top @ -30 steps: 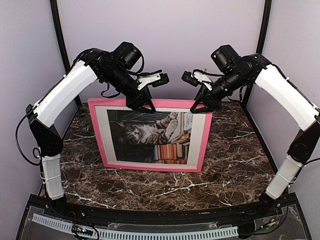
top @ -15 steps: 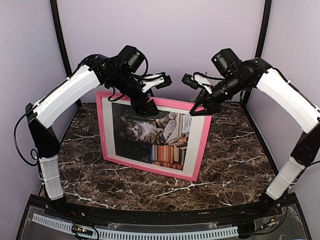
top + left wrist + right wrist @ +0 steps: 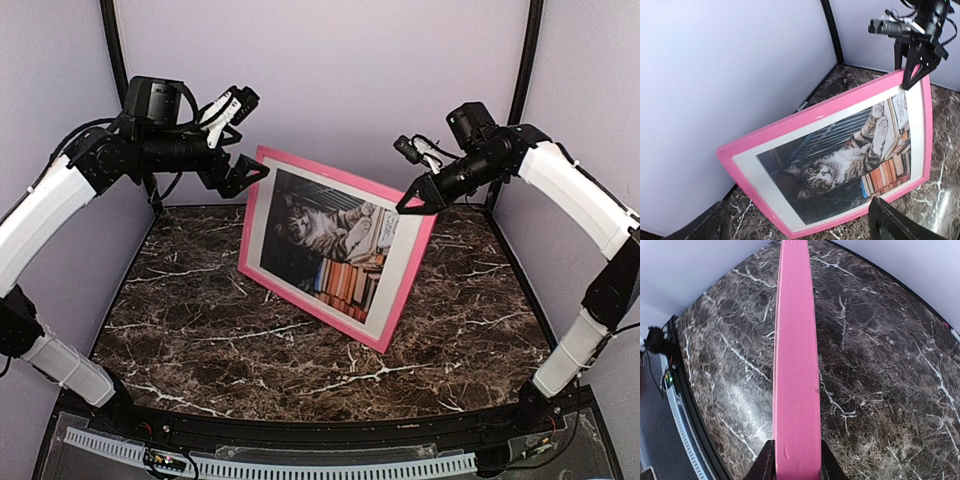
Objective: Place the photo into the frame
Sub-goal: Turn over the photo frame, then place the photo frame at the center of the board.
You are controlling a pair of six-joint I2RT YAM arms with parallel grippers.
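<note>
The photo already sits inside, so my right gripper will next turn and lower the held corner toward the bare marble tabletop below and release.
The frame is bright pink and stands tilted on its lower edge on the table, with its left end turned toward the back wall. The photo, a grey tabby beside stacked books with a white border, sits inside it facing forward. My right gripper is shut on the frame's top right corner. In the right wrist view its fingers press both sides of the pink edge. My left gripper hangs open just left of the frame's top left corner, touching nothing. The left wrist view shows the frame and photo.
The dark marble table is closed in by pale lilac walls at the back and sides, with black posts in the rear corners. A black rail with a white cable strip runs along the near edge.
My left gripper opened, let go of the frame's top edge and pulled away up and to the left. The frame swung round, its left end moving back, still held by the right gripper.
</note>
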